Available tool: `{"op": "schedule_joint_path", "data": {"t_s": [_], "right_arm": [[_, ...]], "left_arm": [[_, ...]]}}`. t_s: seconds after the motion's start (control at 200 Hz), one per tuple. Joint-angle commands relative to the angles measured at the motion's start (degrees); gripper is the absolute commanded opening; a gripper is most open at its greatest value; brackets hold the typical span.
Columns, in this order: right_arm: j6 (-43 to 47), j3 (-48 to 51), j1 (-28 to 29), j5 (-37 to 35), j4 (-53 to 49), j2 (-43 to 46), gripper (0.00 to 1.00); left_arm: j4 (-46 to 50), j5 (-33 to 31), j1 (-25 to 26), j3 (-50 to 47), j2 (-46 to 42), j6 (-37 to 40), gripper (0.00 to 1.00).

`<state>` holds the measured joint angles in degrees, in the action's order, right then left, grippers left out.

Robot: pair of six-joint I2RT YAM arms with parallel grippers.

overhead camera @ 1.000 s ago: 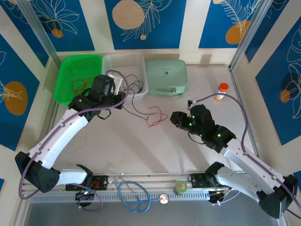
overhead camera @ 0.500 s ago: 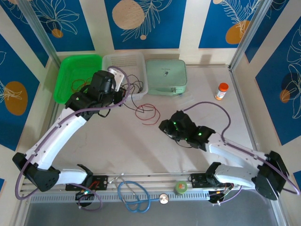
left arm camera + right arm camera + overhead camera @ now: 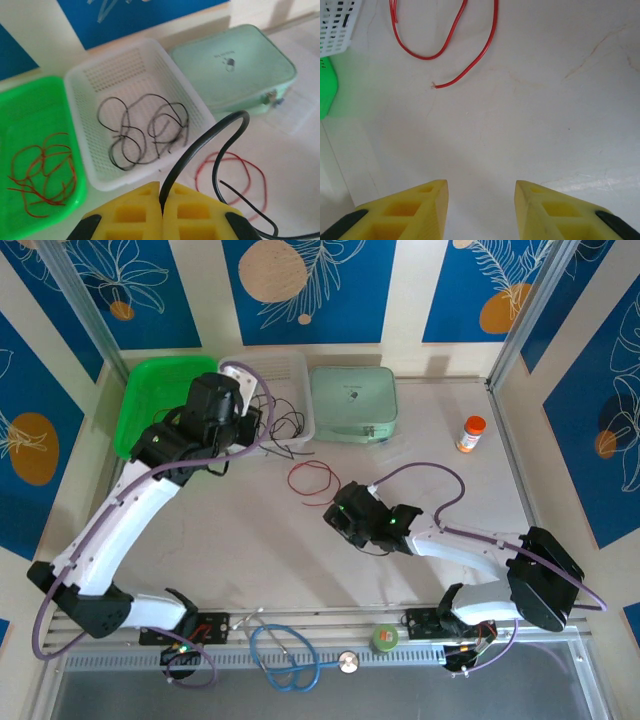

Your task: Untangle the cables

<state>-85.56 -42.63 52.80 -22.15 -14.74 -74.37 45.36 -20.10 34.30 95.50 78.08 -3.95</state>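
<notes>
I will next lower the black cable in my left gripper outward into the white basket (image 3: 290,365), and then I will release the cable where black cables lie.
My left gripper (image 3: 161,192) is shut on a black cable (image 3: 200,145) that arches up and loops down to the table beside the white basket (image 3: 80,145). Seen from above, that gripper (image 3: 248,426) hovers at the basket's (image 3: 290,365) front edge. More black cables (image 3: 145,132) lie inside the basket, and several red cables (image 3: 42,172) lie in the green tray (image 3: 30,105). One red cable (image 3: 312,478) lies looped on the table. My right gripper (image 3: 335,515) is just in front of it, open and holding nothing (image 3: 481,192), with the red cable's (image 3: 465,50) loose end ahead of the fingers.
A mint-green case (image 3: 352,400) stands right of the basket. An orange-capped bottle (image 3: 471,433) is at the far right. A light-blue stethoscope (image 3: 285,658) lies on the near rail. The basket corner (image 3: 335,25) and the green tray (image 3: 326,95) sit at the left in the right wrist view.
My right arm has swung left across the table to the red cable and its jaws have widened. My left gripper has drifted back toward the basket with the black cable.
</notes>
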Motion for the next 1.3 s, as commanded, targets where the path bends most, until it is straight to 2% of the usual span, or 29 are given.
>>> {"op": "schedule_joint_path", "data": {"t_s": [0.0,0.145,0.315,0.44,0.69,0.88,0.94,1.03,1.125,1.2,1.296], "right_arm": [[-2.24,0.85,0.54,-4.31,-3.02,2.27,0.4],[-0.99,0.88,0.85,-6.48,-6.39,4.98,0.4],[-0.79,1.06,0.85,-7.89,-9.23,7.37,0.4],[-0.45,0.84,0.62,-8.35,-10.35,8.03,0.4],[0.67,-1.0,0.23,-8.26,-12.7,7.4,0.4],[1.26,-1.44,0.17,-7.82,-13.51,7.04,0.4],[1.73,-1.56,0.18,-7.68,-13.7,7.04,0.4],[2.43,-1.78,0.07,-7.64,-13.99,6.91,0.4],[3.37,-2.36,-0.28,-7.28,-14.51,6.15,0.4],[4.8,-3.71,-1.45,-5.69,-15.38,4.52,0.4],[7.03,-6.5,-3.22,-2.54,-17.11,1.52,0.4]], "left_arm": [[-2.61,-0.03,-5.03,3.85,5.55,1.66,0.06],[-4.41,5.79,-11.48,11.13,16.14,0.35,0.03],[-6.08,7.32,-16.29,19.02,27.69,-0.39,0.0],[-9.71,8.52,-19.09,19.94,33.33,-1.86,0.0],[-16.14,14.99,-21.12,17.88,41.19,-4.73,0.0],[-17.73,16.31,-21.08,15.94,45.15,-7.1,0.0],[-18.03,16.68,-21.05,15.27,45.63,-7.21,0.1],[-18.02,18.21,-21.12,14.83,45.56,-6.63,0.36],[-18.48,18.69,-20.96,13.74,43.48,-6.26,0.56],[-18.97,18.61,-20.87,12.84,40.84,-5.94,0.66],[-18.87,18.94,-20.66,12.51,37.03,-5.27,0.74]]}}
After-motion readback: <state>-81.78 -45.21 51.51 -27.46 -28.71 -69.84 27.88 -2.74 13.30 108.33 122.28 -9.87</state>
